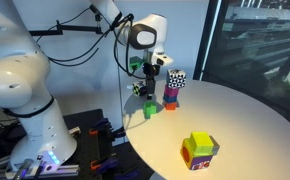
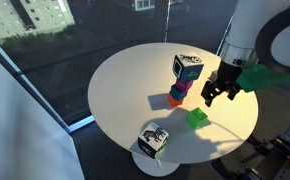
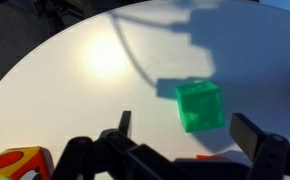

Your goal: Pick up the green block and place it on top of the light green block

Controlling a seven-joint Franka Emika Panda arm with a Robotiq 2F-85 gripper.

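Note:
My gripper should go down toward the green block (image 1: pixel 150 109) (image 3: pixel 200 106) next, until its open fingers are on either side of the block.
The green block (image 1: pixel 150 108) is a small plain bright green cube on the round white table (image 1: pixel 235 115). It also shows in another exterior view (image 2: pixel 197 118) and in the wrist view (image 3: pixel 200 105). My gripper (image 1: pixel 145 78) hangs a little above and beside it, also seen from the other side (image 2: pixel 220 92). In the wrist view the gripper (image 3: pixel 190 135) is open and empty, with the block just beyond its two fingers. The multicoloured cube (image 1: pixel 199 150), with a yellow-green top and orange and magenta sides, stands apart near the table's edge.
A stack of cubes (image 1: pixel 173 88) topped by a black-and-white patterned one (image 2: pixel 188 68) stands close to the green block. A cube with patterned faces (image 2: pixel 152 138) sits near the table edge. An orange cube (image 3: pixel 15 162) shows at the wrist view's corner. Windows stand on one side of the table.

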